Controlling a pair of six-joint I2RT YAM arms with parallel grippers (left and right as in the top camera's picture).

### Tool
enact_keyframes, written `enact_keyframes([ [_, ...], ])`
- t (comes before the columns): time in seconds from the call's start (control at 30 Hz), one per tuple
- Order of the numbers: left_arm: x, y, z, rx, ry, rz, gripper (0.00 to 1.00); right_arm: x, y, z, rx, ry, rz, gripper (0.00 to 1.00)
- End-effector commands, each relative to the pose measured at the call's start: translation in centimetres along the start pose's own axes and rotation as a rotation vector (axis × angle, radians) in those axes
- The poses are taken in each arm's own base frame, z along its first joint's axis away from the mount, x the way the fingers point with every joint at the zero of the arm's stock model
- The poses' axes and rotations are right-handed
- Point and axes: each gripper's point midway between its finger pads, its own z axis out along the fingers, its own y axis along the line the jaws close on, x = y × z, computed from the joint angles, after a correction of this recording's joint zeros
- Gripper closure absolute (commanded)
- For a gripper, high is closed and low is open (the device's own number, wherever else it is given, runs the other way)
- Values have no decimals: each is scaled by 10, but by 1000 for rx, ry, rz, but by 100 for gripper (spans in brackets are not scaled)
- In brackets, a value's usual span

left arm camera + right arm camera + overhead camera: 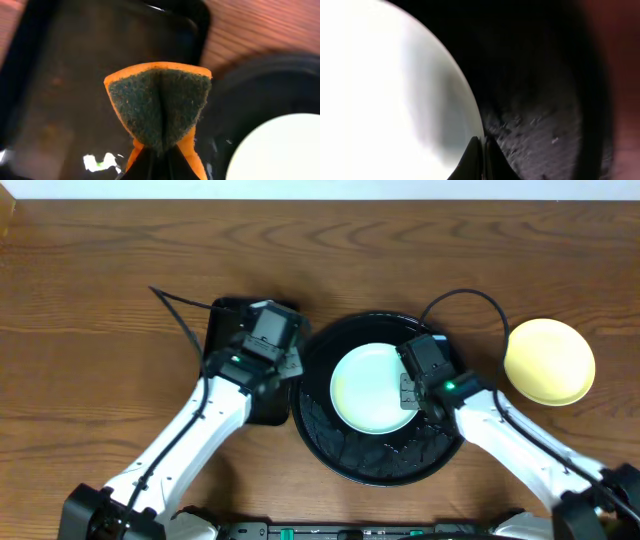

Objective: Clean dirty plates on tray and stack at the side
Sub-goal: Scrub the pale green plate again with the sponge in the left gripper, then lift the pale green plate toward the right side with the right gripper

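Observation:
The robot should next lift and tilt the pale plate with its right gripper toward the right, because the yellow plate is at the side, then let go while still high above the tray, so the pale plate will drop onto the tray's edge by the yellow plate.
One pale bluish-white plate [368, 388] lies on the round black tray [392, 458]. My right gripper [408, 392] is shut on the plate's right rim; the right wrist view shows its jaws [483, 147] pinching the edge of the plate [380, 90] over the tray [540, 115]. My left gripper [291, 364] is at the tray's left edge and is shut [159, 156] on a folded orange sponge with a dark green scouring face [160, 102]. A pale yellow plate [549, 361] lies on the table to the right of the tray. No other plate is in view.
A smaller rectangular black tray [228, 320] lies under my left arm, left of the round tray; it takes up the left part of the left wrist view [95, 60], behind the sponge. The plate [280, 150] and round tray [245, 85] show at that view's right. Cables loop behind both arms.

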Motion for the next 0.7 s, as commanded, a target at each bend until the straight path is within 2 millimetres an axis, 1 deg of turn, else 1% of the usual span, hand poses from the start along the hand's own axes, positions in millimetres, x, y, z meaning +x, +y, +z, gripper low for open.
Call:
enact_keyframes([
  [0.0,-11,17,4,-31,-5,-3,92,-48,-14,-35,82,-203,-141,99],
  [0.1,-10,20,11,3,38,0,92,-75,-17,-65,124,-347,-264,99],
  [0.17,-10,27,18,-5,61,-19,92,-89,-17,-83,150,-430,-326,99],
  [0.23,-7,33,26,-7,91,-24,92,-101,-17,-100,181,-501,-371,99],
  [0.3,-3,36,34,-3,126,-12,92,-108,-16,-110,203,-546,-405,99],
  [0.43,11,39,51,18,210,21,92,-112,-7,-121,219,-586,-505,99],
  [0.57,22,44,64,0,262,19,92,-113,-9,-126,282,-592,-551,99],
  [0.67,27,46,70,-10,282,20,92,-115,-8,-130,318,-606,-580,99],
])
